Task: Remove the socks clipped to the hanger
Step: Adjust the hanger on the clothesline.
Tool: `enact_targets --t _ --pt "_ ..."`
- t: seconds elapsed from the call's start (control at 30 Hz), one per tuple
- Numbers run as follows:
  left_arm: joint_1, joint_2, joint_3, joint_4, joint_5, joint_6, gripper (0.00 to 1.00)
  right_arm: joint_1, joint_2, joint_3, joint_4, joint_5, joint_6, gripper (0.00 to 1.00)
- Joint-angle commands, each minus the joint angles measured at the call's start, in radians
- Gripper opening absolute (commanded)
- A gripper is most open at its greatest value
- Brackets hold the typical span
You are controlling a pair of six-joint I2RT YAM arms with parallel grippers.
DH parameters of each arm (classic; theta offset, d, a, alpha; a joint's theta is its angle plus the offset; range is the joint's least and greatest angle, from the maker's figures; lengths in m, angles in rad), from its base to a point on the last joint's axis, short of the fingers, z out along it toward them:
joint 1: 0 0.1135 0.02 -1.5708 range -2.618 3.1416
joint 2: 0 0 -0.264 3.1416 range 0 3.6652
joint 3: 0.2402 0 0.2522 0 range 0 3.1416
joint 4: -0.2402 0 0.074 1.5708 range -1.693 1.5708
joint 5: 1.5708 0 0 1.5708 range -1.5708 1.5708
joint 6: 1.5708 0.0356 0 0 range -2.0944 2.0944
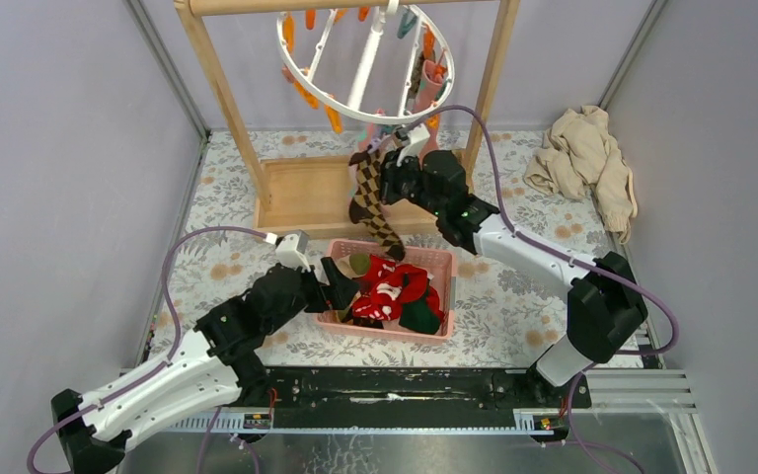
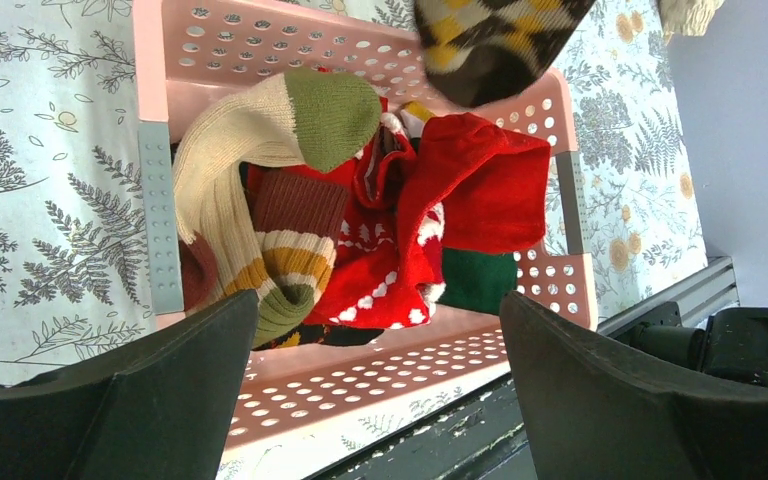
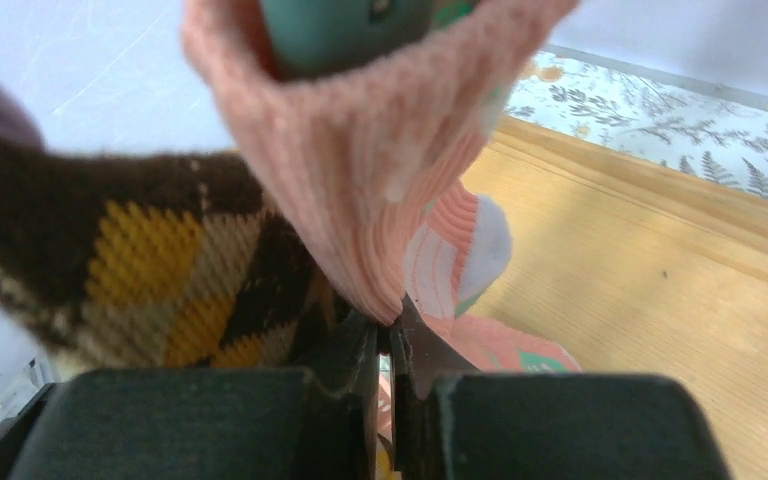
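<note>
The still clipped pink sock comes toward the wooden post point(image 1: 244, 153), to its left in the top view, next, pulled by my right gripper, which then releases it.
The white ring hanger point(image 1: 355, 111) hangs from the wooden rack with orange and teal clips. A pink ribbed sock point(image 3: 360, 170) hangs from a teal clip point(image 3: 335, 30), and my right gripper point(image 3: 387, 330) is shut on its lower edge. Beside it to the left hangs a brown argyle sock point(image 3: 140, 260) point(image 1: 370, 202). In the top view the right gripper point(image 1: 395, 158) sits just under the ring. My left gripper point(image 2: 378, 310) point(image 1: 341, 281) stands open and holds nothing, low over the near left part of the pink basket point(image 2: 380, 375). Red socks with white marks point(image 2: 410, 270) and a cream and green sock point(image 2: 260, 130) lie inside.
The wooden rack frame point(image 1: 222, 89) and its base board point(image 1: 301, 193) stand behind the pink basket point(image 1: 434, 259). A beige cloth heap point(image 1: 587, 163) lies at the back right. Grey walls close in both sides.
</note>
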Motion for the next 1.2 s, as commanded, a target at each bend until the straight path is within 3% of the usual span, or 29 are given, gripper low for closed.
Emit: enact_targets --t 0.0,0.2,0.37,0.77,1.03,1.17 --pt "0.001 -0.034 -0.007 -0.009 -0.030 0.002 0.99 0.096 -0.010 0.119 -0.054 0.120 -0.105 0.03" --pt "0.000 -0.065 -0.018 -0.025 -0.042 0.002 0.99 0.222 0.105 0.288 -0.141 0.196 -0.164 0.02" --pt "0.001 -0.091 -0.019 -0.049 -0.059 0.003 0.98 0.281 0.245 0.525 -0.236 0.208 -0.189 0.02" --pt "0.002 -0.136 -0.016 -0.086 -0.068 -0.020 0.98 0.316 0.626 1.121 -0.514 0.188 -0.182 0.01" --pt "0.002 -0.105 0.005 -0.085 -0.066 -0.018 0.98 0.315 0.650 1.134 -0.510 0.200 -0.217 0.04" --pt "0.001 -0.083 0.013 -0.078 -0.064 -0.018 0.98 0.314 0.579 1.005 -0.463 0.222 -0.230 0.21"
